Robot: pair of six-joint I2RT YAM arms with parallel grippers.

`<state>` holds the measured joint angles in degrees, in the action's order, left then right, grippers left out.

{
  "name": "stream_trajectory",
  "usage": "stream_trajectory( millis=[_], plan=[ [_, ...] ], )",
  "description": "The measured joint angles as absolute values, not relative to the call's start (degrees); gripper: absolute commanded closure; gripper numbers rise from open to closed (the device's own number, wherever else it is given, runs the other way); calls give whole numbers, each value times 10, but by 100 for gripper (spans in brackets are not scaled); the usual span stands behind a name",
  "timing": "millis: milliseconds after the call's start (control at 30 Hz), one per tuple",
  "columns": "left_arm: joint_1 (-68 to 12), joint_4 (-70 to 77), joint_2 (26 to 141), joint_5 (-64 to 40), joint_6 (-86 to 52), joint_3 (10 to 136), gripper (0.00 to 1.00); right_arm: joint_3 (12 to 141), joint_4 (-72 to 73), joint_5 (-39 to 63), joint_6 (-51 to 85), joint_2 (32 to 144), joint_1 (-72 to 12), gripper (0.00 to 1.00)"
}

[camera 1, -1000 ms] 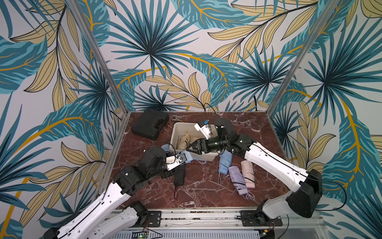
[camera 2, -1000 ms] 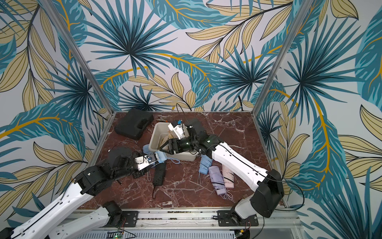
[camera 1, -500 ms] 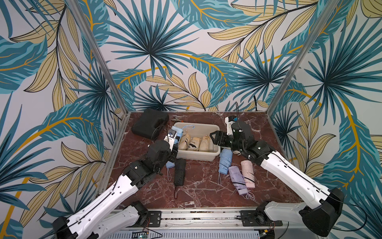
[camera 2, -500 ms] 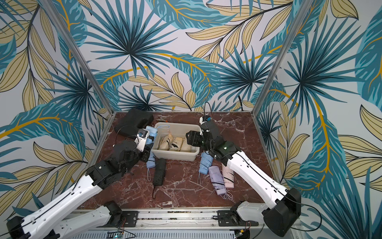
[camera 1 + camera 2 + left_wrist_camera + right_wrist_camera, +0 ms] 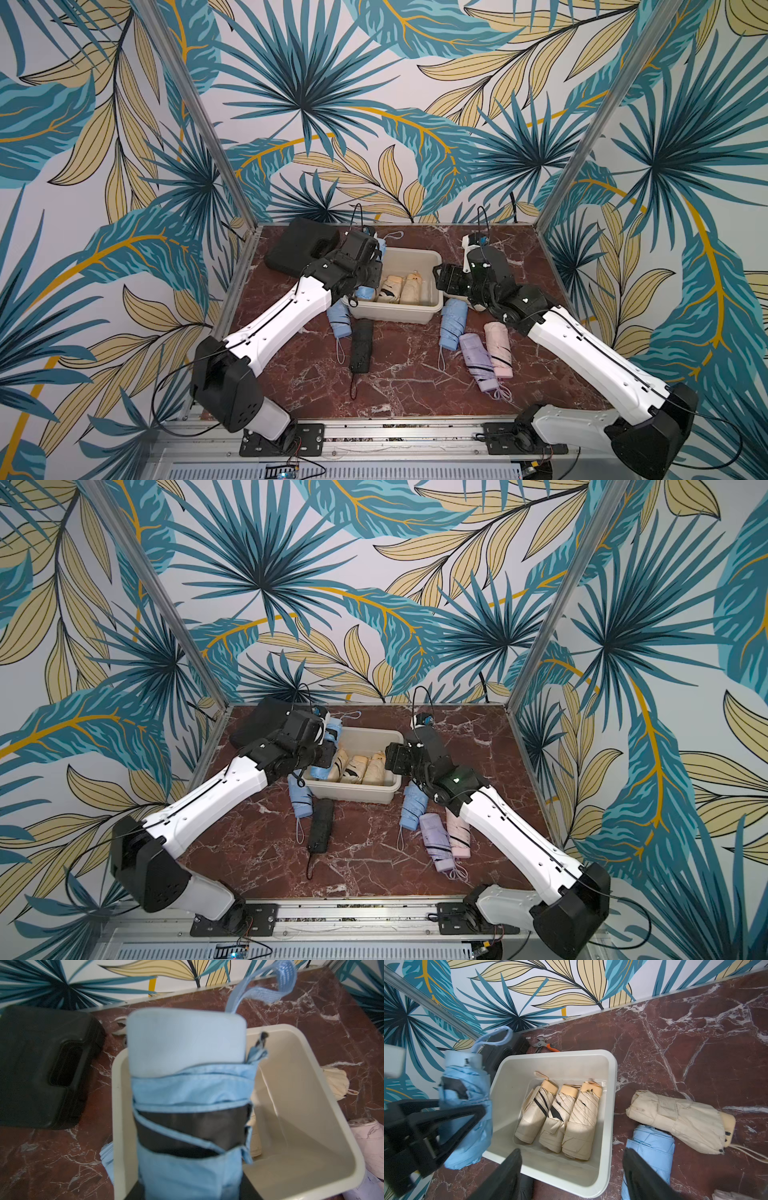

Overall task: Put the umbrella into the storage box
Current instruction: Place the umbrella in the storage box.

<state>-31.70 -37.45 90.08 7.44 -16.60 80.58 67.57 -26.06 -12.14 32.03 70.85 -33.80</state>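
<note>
The left gripper lowers inside next, toward the middle beige umbrella (image 5: pixel 353 769), and releases its load on top. The storage box is open beneath the light blue umbrella.
The storage box (image 5: pixel 395 316), an off-white tub, stands mid-table in both top views with three beige folded umbrellas (image 5: pixel 558 1118) side by side in it. My left gripper (image 5: pixel 191 1192) is shut on a blue folded umbrella (image 5: pixel 187 1088), which it holds over the box's left end (image 5: pixel 322 771), strap end toward the back wall. I cannot tell whether this umbrella touches the box. My right gripper (image 5: pixel 572 1159) stands open above the box's right front corner (image 5: pixel 446 278), with nothing between its fingers.
A black moulded case (image 5: pixel 299 247) lies left of the box. In front lie a light blue (image 5: pixel 340 322) and a black umbrella (image 5: pixel 360 345); to the right a blue (image 5: pixel 452 324), a lilac (image 5: pixel 478 361), a pink (image 5: pixel 498 349) and a beige one (image 5: pixel 679 1118). Orange-handled pliers (image 5: pixel 548 1047) lie behind the box.
My left gripper carried the blue umbrella, already in the air, from the box's front left corner to over its left end. My right gripper drew back from above the box to its right end.
</note>
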Motion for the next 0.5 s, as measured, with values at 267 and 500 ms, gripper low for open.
stream_trajectory(
  millis=[267, 500],
  plan=[
    [-289, -390, 987, 62, -179, 820, 89, 673, -261, -120, 313, 708, -338, 22],
    [-283, -400, 1023, 82, -199, 826, 56, 673, -257, -122, 322, 708, -338, 21]
  ],
)
